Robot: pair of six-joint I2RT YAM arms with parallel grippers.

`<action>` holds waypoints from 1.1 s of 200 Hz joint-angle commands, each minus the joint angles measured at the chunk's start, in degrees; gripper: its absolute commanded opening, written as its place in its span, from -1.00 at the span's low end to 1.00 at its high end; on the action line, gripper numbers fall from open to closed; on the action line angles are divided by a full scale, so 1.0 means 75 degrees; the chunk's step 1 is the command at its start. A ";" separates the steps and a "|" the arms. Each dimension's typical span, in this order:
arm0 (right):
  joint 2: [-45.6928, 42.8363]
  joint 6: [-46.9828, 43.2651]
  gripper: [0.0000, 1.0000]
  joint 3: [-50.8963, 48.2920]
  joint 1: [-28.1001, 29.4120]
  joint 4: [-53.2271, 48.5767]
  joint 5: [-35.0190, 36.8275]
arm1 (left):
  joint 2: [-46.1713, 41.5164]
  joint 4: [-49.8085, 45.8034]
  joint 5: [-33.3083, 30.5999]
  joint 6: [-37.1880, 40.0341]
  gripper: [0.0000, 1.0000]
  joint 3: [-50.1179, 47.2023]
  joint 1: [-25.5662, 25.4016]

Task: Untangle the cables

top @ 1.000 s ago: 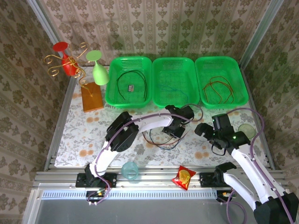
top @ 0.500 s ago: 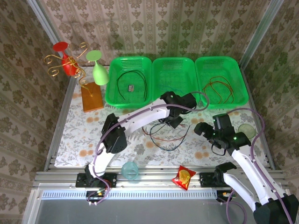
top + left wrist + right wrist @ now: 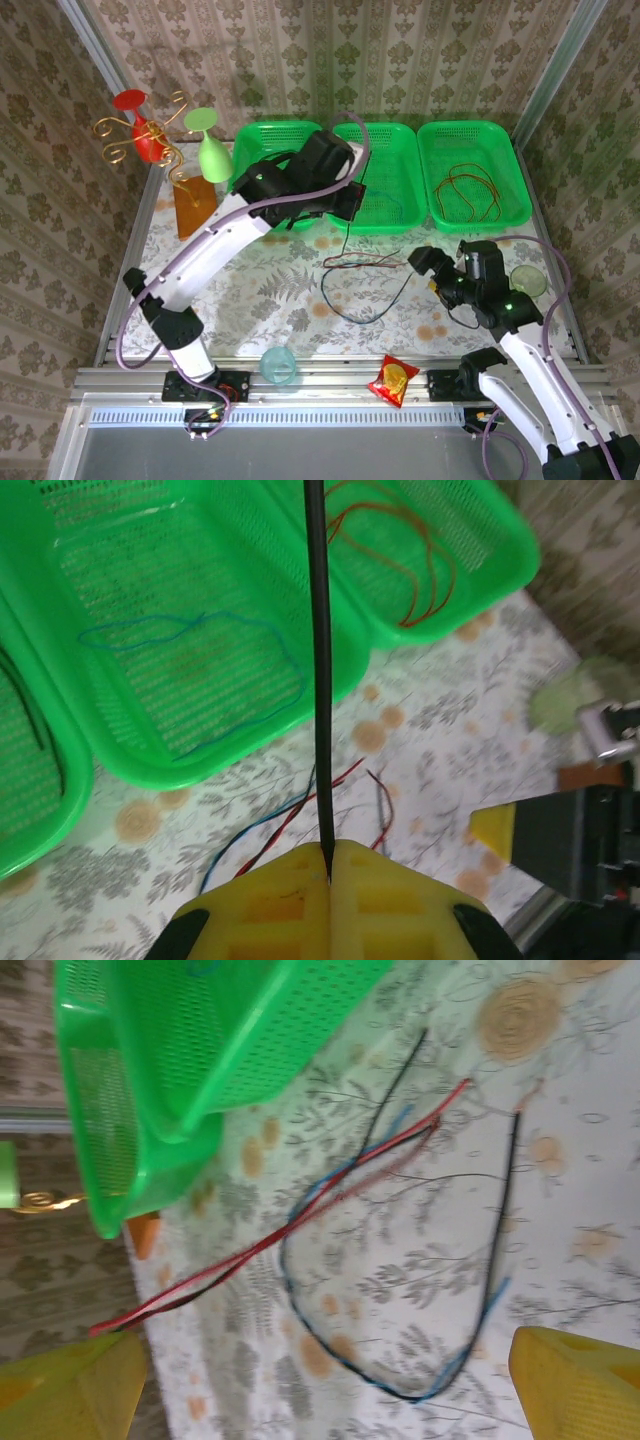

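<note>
My right gripper goes sideways across the table toward the tangle and onto the red cable next, because it lies crossed over the blue-black loop (image 3: 400, 1385) there.
My left gripper (image 3: 350, 200) is raised in front of the green baskets, shut on a black cable (image 3: 318, 630) pinched between its yellow fingers (image 3: 390, 900). That cable hangs down to a loose tangle of cables (image 3: 362, 285), red, blue and black, on the table. In the right wrist view a red cable (image 3: 300, 1218) crosses a blue-black loop (image 3: 400, 1385). My right gripper (image 3: 435, 272) stands open just right of the tangle, close above the table, with nothing between its fingers (image 3: 580, 1380).
Three green baskets stand at the back: the left basket (image 3: 240, 215) holds a black cable, the middle basket (image 3: 375, 226) a blue cable (image 3: 190, 645), the right basket (image 3: 520, 170) a red-orange cable (image 3: 465, 190). A glass stand (image 3: 190, 195), teal cup (image 3: 278, 365) and red snack bag (image 3: 392, 380) are nearby.
My left arm has risen and swung back from the tangle toward the baskets, drawing the black cable up taut. The tangle has spread out. The right gripper has barely shifted.
</note>
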 commanded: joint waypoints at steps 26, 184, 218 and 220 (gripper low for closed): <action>-0.0179 0.2062 0.98 0.0615 0.0016 0.1402 -0.0359 | -0.0281 0.1115 0.0761 -0.0561 -1.00 -0.0425 0.0203; 0.3052 0.5649 0.19 -0.0329 0.2617 0.5580 0.1278 | -0.1012 0.1375 0.0877 -0.0835 -1.00 -0.1228 0.0258; 0.2793 0.5276 -1.00 -0.0167 0.2787 0.4773 0.1536 | -0.1435 0.1628 0.0903 -0.0987 -1.00 -0.1770 0.0410; 0.2747 0.5248 -1.00 -0.0155 0.2787 0.4697 0.1562 | -0.1455 0.1632 0.0903 -0.0988 -1.00 -0.1797 0.0417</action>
